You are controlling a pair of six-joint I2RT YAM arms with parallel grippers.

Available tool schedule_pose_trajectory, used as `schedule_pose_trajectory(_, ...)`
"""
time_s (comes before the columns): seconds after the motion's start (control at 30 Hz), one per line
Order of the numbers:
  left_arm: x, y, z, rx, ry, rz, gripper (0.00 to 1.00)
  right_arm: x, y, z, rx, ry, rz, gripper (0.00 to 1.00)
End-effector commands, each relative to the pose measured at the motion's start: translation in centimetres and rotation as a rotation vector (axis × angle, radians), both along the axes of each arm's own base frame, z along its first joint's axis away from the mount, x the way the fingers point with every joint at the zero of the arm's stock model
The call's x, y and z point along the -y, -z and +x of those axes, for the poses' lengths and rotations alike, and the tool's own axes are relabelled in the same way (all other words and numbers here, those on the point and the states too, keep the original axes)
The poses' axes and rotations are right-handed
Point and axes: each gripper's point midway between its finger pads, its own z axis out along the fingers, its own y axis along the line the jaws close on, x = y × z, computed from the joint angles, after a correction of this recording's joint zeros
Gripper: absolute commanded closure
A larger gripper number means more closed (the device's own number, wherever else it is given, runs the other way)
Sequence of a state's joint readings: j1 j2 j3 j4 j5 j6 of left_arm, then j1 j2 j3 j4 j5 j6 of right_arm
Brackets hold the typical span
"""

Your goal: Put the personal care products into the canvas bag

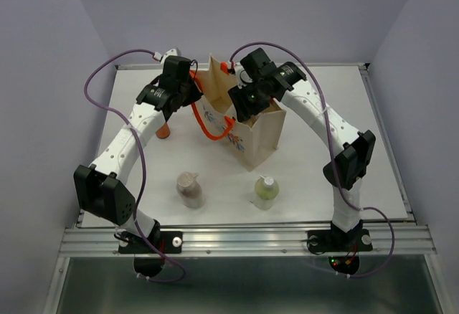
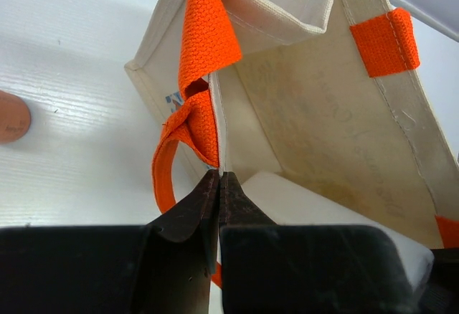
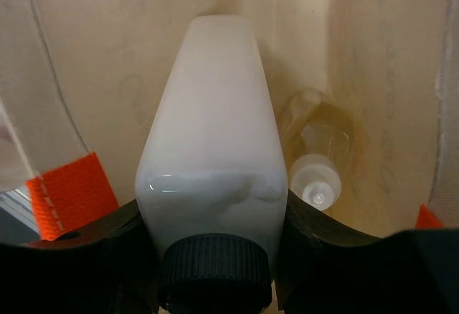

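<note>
The canvas bag's bottom beside the amber bottle is clear below my right gripper, so next the gripper should lower between the bag's sides and release the whitish bottle.
The canvas bag (image 1: 257,136) stands open mid-table, with orange handles. My left gripper (image 1: 188,89) is shut on the bag's rim; in the left wrist view its jaws (image 2: 219,179) pinch the canvas edge beside an orange handle (image 2: 208,34). My right gripper (image 1: 248,96) is over the bag's mouth, shut on the whitish bottle (image 3: 211,127) with the dark cap, held inside the bag. The amber bottle (image 3: 320,142) stands on the bag's bottom. The tan-brown bottle (image 1: 190,189) and the pale green bottle (image 1: 265,192) stand on the table in front. The orange bottle (image 1: 164,130) stands left of the bag, partly hidden by my left arm.
The white table (image 1: 323,178) has a raised metal rail along its near edge and walls close around it. A purple cable loops off each arm. The bag's loose orange handle (image 1: 211,129) hangs down its left side.
</note>
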State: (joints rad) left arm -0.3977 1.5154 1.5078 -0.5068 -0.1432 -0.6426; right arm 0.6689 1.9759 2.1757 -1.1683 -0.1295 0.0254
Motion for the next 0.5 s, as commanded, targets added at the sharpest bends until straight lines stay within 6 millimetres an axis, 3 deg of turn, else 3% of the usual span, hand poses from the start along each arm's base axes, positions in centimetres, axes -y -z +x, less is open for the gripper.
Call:
schedule_pose_trajectory(0.0,-0.2,-4.5,0.3,0.124,-0.002,-0.021,1.00,0.0,-1.9,-1.0,0.041,-0.068,0.040,0.99)
schedule_pose_trajectory(0.07,0.0,-4.2,0.3,0.114,0.002,-0.020,1.00,0.3,-0.4,-1.8,-0.007,-0.080,0.014,0.99)
schedule_pose_trajectory(0.27,0.0,-4.0,0.5,0.106,0.001,-0.015,1.00,0.8,1.3,-4.0,-0.095,-0.125,0.002,0.99)
schedule_pose_trajectory(0.47,0.0,-4.1,0.6,0.109,0.003,-0.014,1.00,2.2,3.2,-3.0,-0.103,-0.044,-0.099,0.99)
